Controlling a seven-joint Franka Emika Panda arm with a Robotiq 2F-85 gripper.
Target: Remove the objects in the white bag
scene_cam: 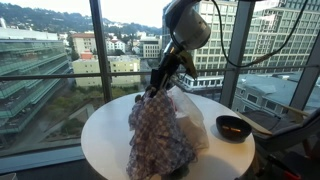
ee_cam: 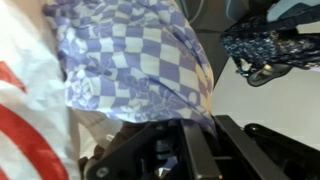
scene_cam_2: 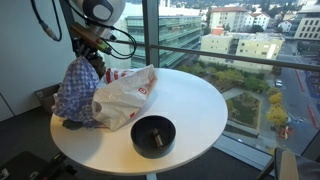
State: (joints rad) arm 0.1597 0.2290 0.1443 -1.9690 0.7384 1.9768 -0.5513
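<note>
The checkered cloth, already outside the white bag, goes down with my gripper toward the table next, shifting toward the bag, before I release it.
A blue-and-white checkered cloth hangs from my gripper above the round white table. It also shows in an exterior view hanging from the gripper, and fills the wrist view. The gripper is shut on the top of the cloth. The white plastic bag with red print lies on the table beside the cloth; its edge shows in the wrist view. In an exterior view the bag sits behind the cloth.
A dark bowl stands on the table near its edge, also seen in an exterior view. Large windows surround the table. A dark patterned item lies at the top right of the wrist view.
</note>
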